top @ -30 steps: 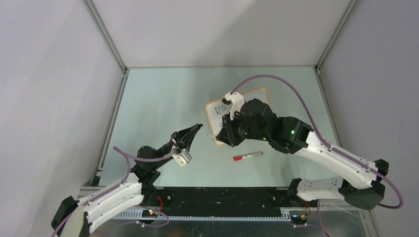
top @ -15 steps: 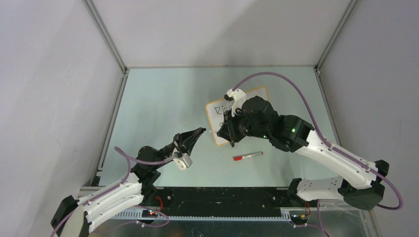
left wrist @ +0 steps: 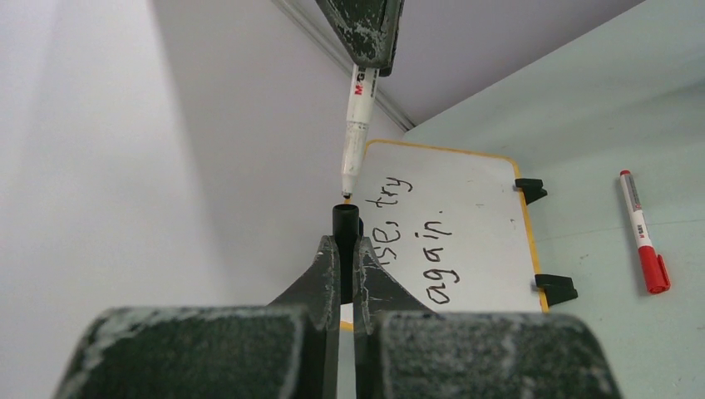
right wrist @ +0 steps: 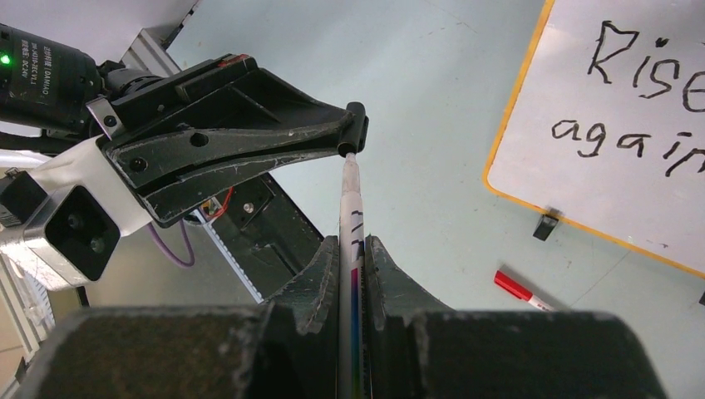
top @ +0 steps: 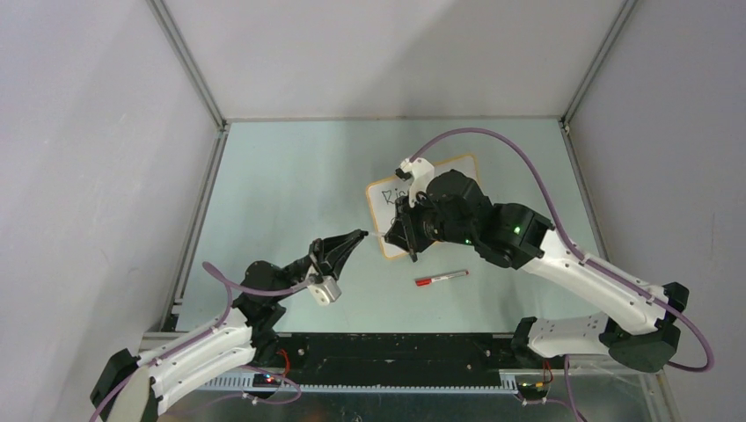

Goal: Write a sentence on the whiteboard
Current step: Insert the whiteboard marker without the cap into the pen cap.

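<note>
The sentence is written, so next my right gripper will press the marker into the black cap [left wrist: 346, 220], then lower and release it on the bare tabletop beside the whiteboard.
The whiteboard [top: 457, 168] lies at the table's centre right, partly under my right arm. The left wrist view shows the sentence [left wrist: 416, 241] as "se, try again."; in the right wrist view the sentence [right wrist: 632, 108] reads "Rise" over "again". My right gripper [top: 398, 237] is shut on a white marker [right wrist: 349, 199], which points at my left gripper [top: 359, 235]. The left gripper [left wrist: 347, 245] is shut on a black cap [left wrist: 346, 220]. The marker's tip [left wrist: 345, 193] stands right at the cap's mouth, just left of the board.
A red-capped marker [top: 442, 278] lies on the table in front of the whiteboard. The board's two black clip feet [left wrist: 555, 288] stick out on its near edge. Grey walls close in the table on three sides.
My right gripper has barely moved and still holds the marker. The left gripper has shifted a little to the front, so the cap and the marker's tip have met.
</note>
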Controlling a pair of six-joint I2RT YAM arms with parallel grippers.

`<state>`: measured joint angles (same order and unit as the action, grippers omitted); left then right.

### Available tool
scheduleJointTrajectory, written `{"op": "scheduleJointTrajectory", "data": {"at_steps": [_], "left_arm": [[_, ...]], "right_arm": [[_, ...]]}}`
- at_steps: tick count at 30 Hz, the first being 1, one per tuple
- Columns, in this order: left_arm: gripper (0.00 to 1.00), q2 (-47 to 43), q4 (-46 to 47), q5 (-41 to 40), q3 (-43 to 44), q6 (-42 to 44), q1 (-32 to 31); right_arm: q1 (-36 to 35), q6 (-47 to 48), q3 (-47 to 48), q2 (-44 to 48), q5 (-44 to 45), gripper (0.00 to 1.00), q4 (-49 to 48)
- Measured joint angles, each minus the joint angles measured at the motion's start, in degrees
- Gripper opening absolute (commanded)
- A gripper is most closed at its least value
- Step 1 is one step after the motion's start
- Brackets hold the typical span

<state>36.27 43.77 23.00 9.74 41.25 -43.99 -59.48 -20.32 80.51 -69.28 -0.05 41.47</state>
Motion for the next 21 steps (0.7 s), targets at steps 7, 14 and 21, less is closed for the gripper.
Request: {"op": "scheduleJointTrajectory", "data": {"at_steps": [7, 14, 21], "left_arm": [[0.0, -0.63, -0.35, 0.24, 0.0, 0.26, -0.13], [0.0, -0.83, -1.88, 0.2, 0.0, 1.07, -0.22], [0.0, -2.01, -5.18, -0.09, 0.04, 3.98, -1.97]], "right_arm": [[0.0, 0.02, 0.02, -0.79, -0.83, 0.0, -0.22], [0.02, 0.02, 0.2, -1.6, -0.87, 0.0, -0.17], [0.0, 0.04, 0.26, -2.95, -1.25, 0.0, -0.17]]}}
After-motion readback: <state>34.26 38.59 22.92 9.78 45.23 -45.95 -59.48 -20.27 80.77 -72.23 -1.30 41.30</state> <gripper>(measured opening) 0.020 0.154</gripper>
